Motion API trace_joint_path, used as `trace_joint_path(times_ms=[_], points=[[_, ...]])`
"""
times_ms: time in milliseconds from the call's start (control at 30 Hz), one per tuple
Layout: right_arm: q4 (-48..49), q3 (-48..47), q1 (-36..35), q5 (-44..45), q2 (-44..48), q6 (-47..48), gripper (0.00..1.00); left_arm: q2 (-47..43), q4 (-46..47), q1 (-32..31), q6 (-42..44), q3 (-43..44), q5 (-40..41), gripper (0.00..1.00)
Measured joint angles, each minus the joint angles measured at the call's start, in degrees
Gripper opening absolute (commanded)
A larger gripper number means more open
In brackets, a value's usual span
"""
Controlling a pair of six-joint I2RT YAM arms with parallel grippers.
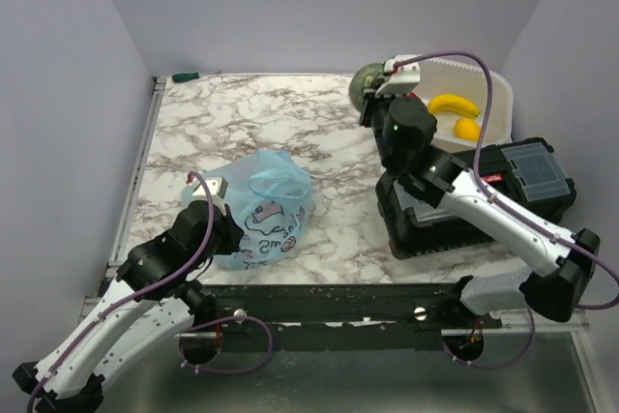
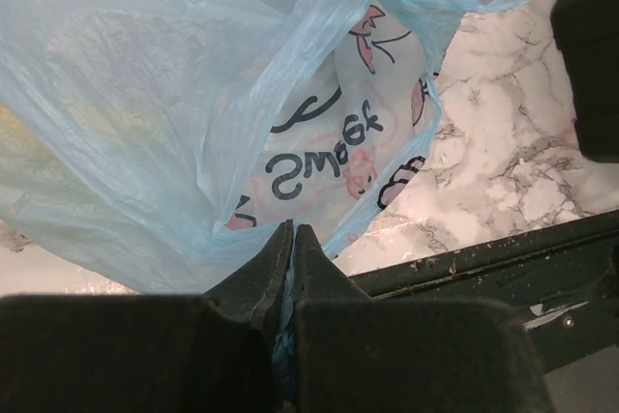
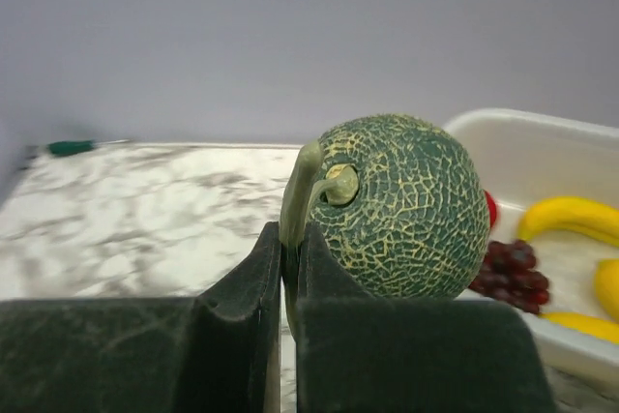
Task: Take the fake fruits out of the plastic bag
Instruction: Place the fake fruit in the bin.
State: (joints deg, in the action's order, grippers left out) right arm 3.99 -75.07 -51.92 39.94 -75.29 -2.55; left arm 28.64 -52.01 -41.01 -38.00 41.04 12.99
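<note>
Next, my right gripper swings the melon (image 1: 366, 82) to the right in the top view, past the banana, then tilts down inside the white tub.
The light-blue plastic bag (image 1: 263, 210) with pink cartoon print lies crumpled on the marble table, and my left gripper (image 1: 215, 202) is shut on its edge. In the left wrist view the bag (image 2: 193, 113) fills the frame, its film pinched between the left gripper (image 2: 292, 231) fingers. My right gripper (image 3: 290, 237) is shut on the pale stem of the netted green melon (image 3: 406, 205), held up beside the white tub. From above, the melon (image 1: 366, 82) shows by the right gripper (image 1: 371, 103). A banana (image 1: 453, 103), a yellow-orange citrus (image 1: 467, 129), dark grapes (image 3: 513, 273) and a red fruit (image 3: 490, 210) lie in the tub.
The white tub (image 1: 500, 99) stands at the back right. A black case (image 1: 503, 191) with a clear-lidded box sits at the right under the right arm. A green screwdriver (image 1: 184, 76) lies at the back left corner. A dark rail (image 1: 338, 302) runs along the near edge.
</note>
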Motion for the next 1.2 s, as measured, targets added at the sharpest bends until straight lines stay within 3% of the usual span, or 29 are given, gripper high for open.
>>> trace_joint_path(times_ms=[200,367,933,1200], points=[[-1.0,-0.3,20.9,-2.5,-6.4,-3.5,0.01,-2.1,0.0,0.0,0.0,0.0,-0.4,0.00],[-0.6,-4.6,30.1,-1.9,-15.0,-3.0,0.01,-3.5,0.1,0.0,0.4,0.0,-1.6,0.00],[-8.3,-24.5,48.0,-4.0,-41.0,-11.5,0.01,-6.5,1.0,0.0,1.4,0.0,-3.6,0.00],[-12.3,-25.7,50.5,-6.3,-44.4,-14.2,0.13,-6.4,1.1,0.0,1.4,0.0,-3.6,0.00]])
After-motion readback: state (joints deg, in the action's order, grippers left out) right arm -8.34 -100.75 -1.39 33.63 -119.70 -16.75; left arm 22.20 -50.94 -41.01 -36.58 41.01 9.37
